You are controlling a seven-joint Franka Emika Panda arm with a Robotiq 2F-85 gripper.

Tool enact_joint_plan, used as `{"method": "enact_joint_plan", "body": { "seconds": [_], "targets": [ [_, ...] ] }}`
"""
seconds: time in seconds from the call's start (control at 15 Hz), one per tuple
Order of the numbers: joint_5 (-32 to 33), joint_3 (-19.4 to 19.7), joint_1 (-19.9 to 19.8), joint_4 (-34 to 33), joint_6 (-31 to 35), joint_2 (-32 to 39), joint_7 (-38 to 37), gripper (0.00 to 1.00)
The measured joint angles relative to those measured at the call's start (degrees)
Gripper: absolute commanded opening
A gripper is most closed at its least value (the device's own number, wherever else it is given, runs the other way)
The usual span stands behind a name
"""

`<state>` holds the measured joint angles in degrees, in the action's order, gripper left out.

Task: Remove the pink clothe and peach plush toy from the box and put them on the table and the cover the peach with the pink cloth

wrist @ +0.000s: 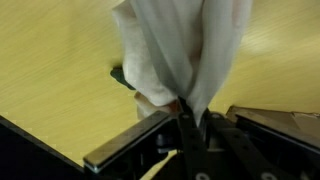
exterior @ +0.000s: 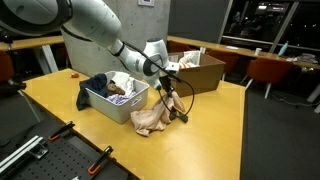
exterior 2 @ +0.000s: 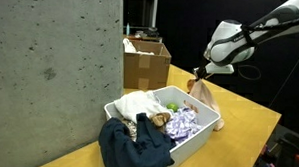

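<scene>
My gripper holds the pink cloth's top while the cloth bunches on the table, so it needs to rise to stretch it, then ease down toward the brown cardboard box [exterior: 203, 77] [wrist: 285, 122] and let go.
My gripper [exterior: 171, 88] [exterior 2: 200, 74] is shut on the top of the pink cloth [exterior: 152, 119] [exterior 2: 203, 93]. The cloth hangs from it and bunches on the table [exterior: 222, 130] just beside the box [exterior: 104, 103] [exterior 2: 206, 124]. In the wrist view the cloth [wrist: 175, 45] fills the middle, pinched between my gripper's [wrist: 188, 118] fingers. A small orange patch with a dark green bit, seemingly the peach plush toy [wrist: 146, 100], peeks from under the cloth's lower edge on the wood. The rest of the toy is hidden.
The box holds white and purple fabrics [exterior 2: 181, 119], and a dark navy cloth [exterior 2: 133, 143] drapes over its end. A brown cardboard box [exterior: 196, 70] [exterior 2: 146, 61] stands behind. A concrete pillar [exterior 2: 50, 70] and a black bench with orange clamps [exterior: 50, 150] border the table.
</scene>
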<state>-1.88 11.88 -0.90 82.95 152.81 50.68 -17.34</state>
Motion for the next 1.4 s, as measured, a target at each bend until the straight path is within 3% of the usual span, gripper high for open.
{"method": "enact_joint_plan", "body": {
  "seconds": [0.73, 1.07, 1.4],
  "targets": [
    [7.27, 5.59, 10.55, 13.23, -0.33, -13.91, -7.58, 0.02],
    [7.53, 6.9, 9.42, 10.44, -3.75, -14.39, -8.62, 0.02],
    [7.55, 7.34, 6.05, 2.2, -9.56, -10.2, -9.56, 0.02]
  ]
}}
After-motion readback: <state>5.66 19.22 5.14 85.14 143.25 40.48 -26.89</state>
